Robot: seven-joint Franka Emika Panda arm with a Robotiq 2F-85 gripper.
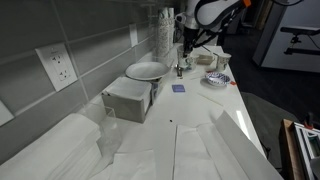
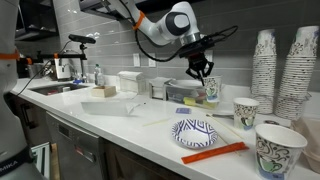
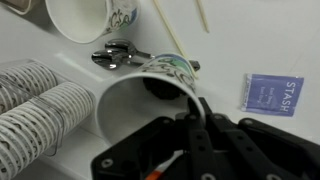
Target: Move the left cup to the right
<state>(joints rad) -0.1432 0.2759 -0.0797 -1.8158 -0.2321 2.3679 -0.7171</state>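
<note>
The gripper carries the cup toward the tall stacks next, lowers it onto the bare counter beside them and releases it, since the cup hangs above the counter.
The left cup (image 3: pixel 135 92) is a small white cup with a pattern of dark swirls and green round its side. In the wrist view it is just in front of my gripper (image 3: pixel 190 108), whose fingers are shut on its rim, one inside and one outside. In an exterior view the gripper (image 2: pixel 204 72) holds the cup (image 2: pixel 210 92) upright well above the white counter (image 2: pixel 150 120). In an exterior view the gripper (image 1: pixel 184 52) is at the far end of the counter, next to a tall stack of white cups (image 1: pixel 163 35).
Two other patterned cups (image 2: pixel 246 112) (image 2: pixel 280 150) stand near tall cup stacks (image 2: pixel 265 70). A patterned bowl (image 2: pixel 195 131) and an orange stick (image 2: pixel 213 152) lie in front. A blue tea packet (image 3: pixel 272 93) and a metal piece (image 3: pixel 120 55) lie close by. A white plate (image 1: pixel 147 70) sits on a box.
</note>
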